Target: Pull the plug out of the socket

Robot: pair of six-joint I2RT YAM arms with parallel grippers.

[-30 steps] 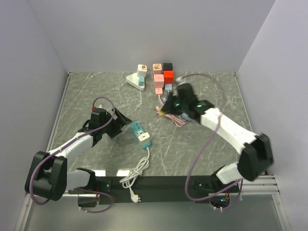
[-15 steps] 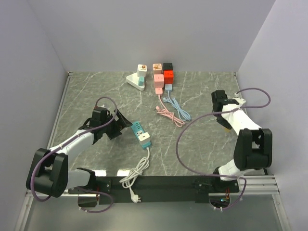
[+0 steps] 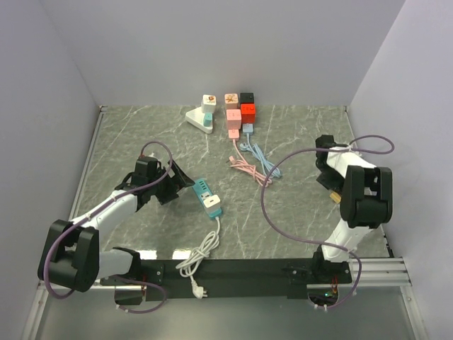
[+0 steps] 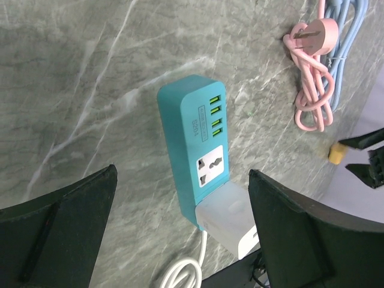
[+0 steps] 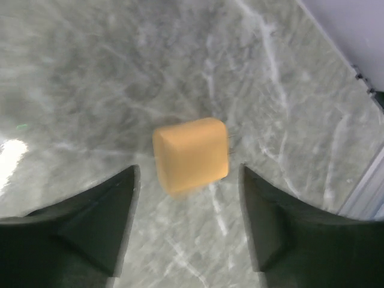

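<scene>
I need to move my right gripper away from the orange plug next, past the pink cable and onto the sides of the white plug (image 3: 213, 206), which is still in the teal socket strip.
A teal socket strip (image 3: 205, 195) (image 4: 192, 144) lies left of the table's middle. A white plug (image 3: 213, 206) (image 4: 231, 219) is seated in its near end. My left gripper (image 3: 182, 188) (image 4: 180, 180) is open, with one finger on each side of the strip and touching neither strip nor plug. An orange plug (image 3: 333, 196) (image 5: 192, 153) is at the far right, slightly blurred. It lies just beyond the tips of my open right gripper (image 3: 330, 185) (image 5: 189, 180), free of both fingers. The same orange plug (image 4: 338, 154) also shows in the left wrist view.
Pink cable (image 3: 248, 168) and blue cable (image 3: 265, 161) lie coiled mid-table. Coloured adapter blocks (image 3: 239, 113) and a white triangular base (image 3: 200, 117) stand at the back. The strip's white cord (image 3: 198, 255) coils at the near edge. The right wall is close to the right arm.
The right arm swung from the table's middle to the far right with the orange plug, then opened its jaws and released it. The left gripper has barely moved.
</scene>
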